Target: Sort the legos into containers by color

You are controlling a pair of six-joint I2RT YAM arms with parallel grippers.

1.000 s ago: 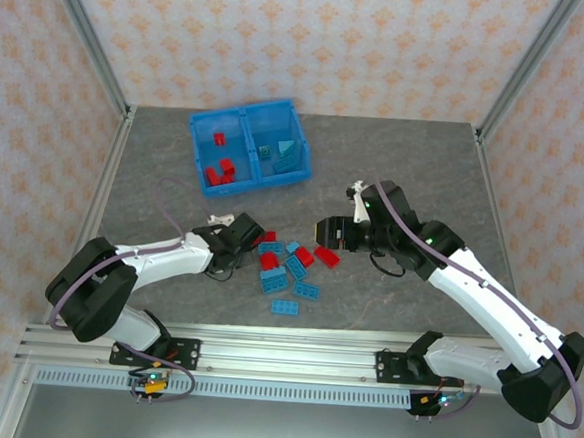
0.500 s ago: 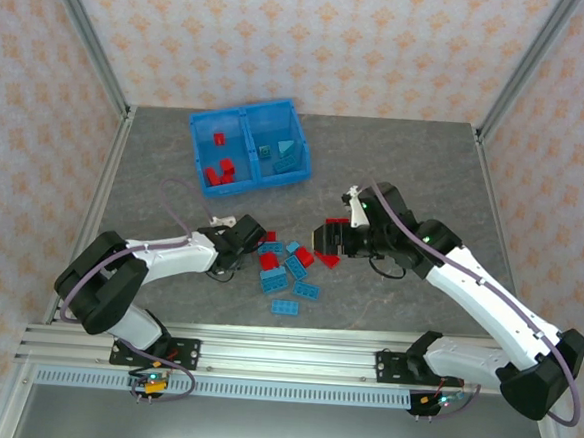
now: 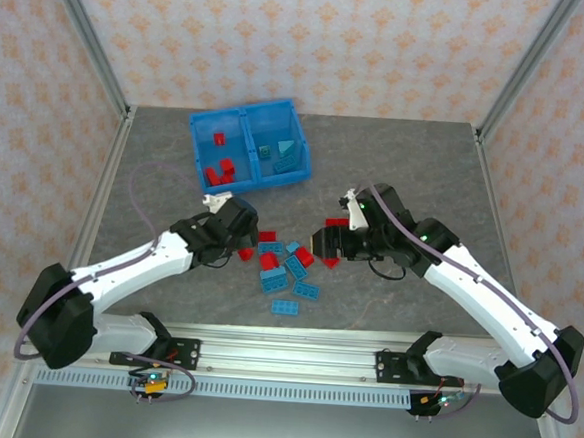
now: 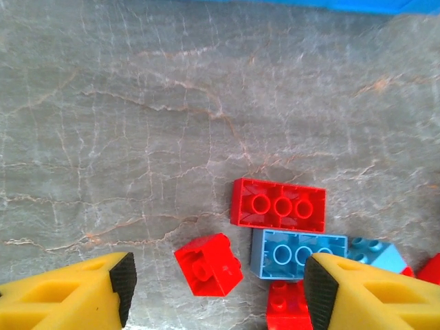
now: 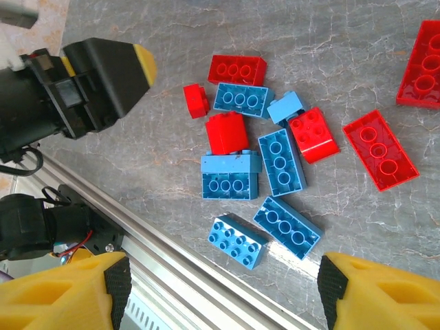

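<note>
The left gripper lowers over the small red brick [image 3: 245, 255] [image 4: 209, 265] below its open fingers next and closes there, since bare table separates that brick from neighbouring bricks.
Red and light blue legos [image 3: 285, 265] lie in a loose pile mid-table. The blue bin [image 3: 247, 124] stands behind them, with red bricks [image 3: 218, 166] in its left compartment and blue ones [image 3: 281, 154] in its right. My left gripper [image 3: 242, 240] hovers open at the pile's left edge. In the left wrist view a small red brick [image 4: 208, 264] lies tilted on the table between its open fingers [image 4: 124, 278], next to an upturned red brick [image 4: 278, 205] and a blue one [image 4: 297, 254]. My right gripper [image 3: 326, 243] hangs open above the pile's right side, over blue bricks [image 5: 236, 240].
The aluminium rail [image 3: 282, 357] runs along the near table edge, close under the right gripper in its wrist view [image 5: 165, 268]. Two red bricks [image 5: 380, 149] lie apart at the pile's right. Bare grey table extends to the far right and behind the pile.
My left gripper has pulled back and up toward the bin side, uncovering the small red brick at the pile's left edge. The right gripper has edged slightly left.
</note>
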